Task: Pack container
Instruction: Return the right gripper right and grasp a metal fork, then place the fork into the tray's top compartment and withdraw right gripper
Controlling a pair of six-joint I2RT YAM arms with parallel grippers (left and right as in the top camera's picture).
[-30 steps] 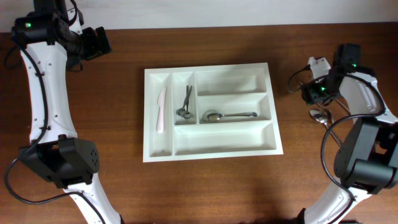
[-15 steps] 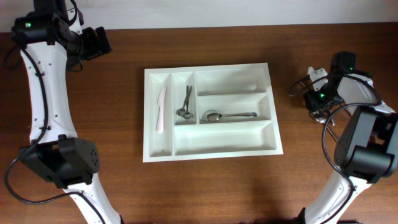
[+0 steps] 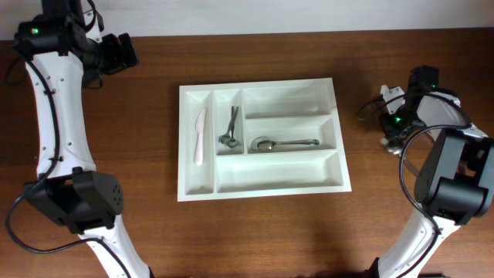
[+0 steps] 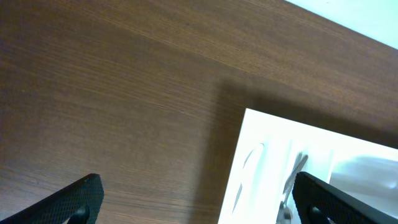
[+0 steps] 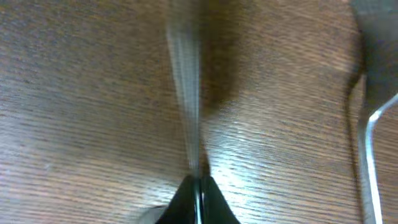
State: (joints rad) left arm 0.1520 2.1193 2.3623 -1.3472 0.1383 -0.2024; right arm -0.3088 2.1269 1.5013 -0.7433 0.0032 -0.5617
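The tray's far long compartment (image 3: pixel 286 102) is empty, so I will lift my right gripper, move it to the left in the overhead view, lower it inside and let go of the handle.
The container (image 3: pixel 262 193), a white five-compartment tray, lies mid-table holding a white plastic knife (image 3: pixel 200 137), two small metal spoons (image 3: pixel 229 127) and a larger metal spoon (image 3: pixel 282 144). My right gripper (image 3: pixel 392 133) is down at the table to the right of the tray. In the right wrist view the right gripper (image 5: pixel 198 194) is shut on the thin handle of a metal utensil (image 5: pixel 186 87), which runs away from the fingertips over the wood. My left gripper (image 4: pixel 199 205) hangs open and empty above the far left, with the container's corner (image 4: pixel 261 180) below it.
A second metal utensil (image 5: pixel 367 124) lies on the wood just right of the held one. Cables loop beside the right arm (image 3: pixel 432 139). The left arm's base (image 3: pixel 73 201) stands at the table's front left.
My right gripper has dropped to the table by the utensils and shut on a metal handle. The left arm and the tray's contents have not moved.
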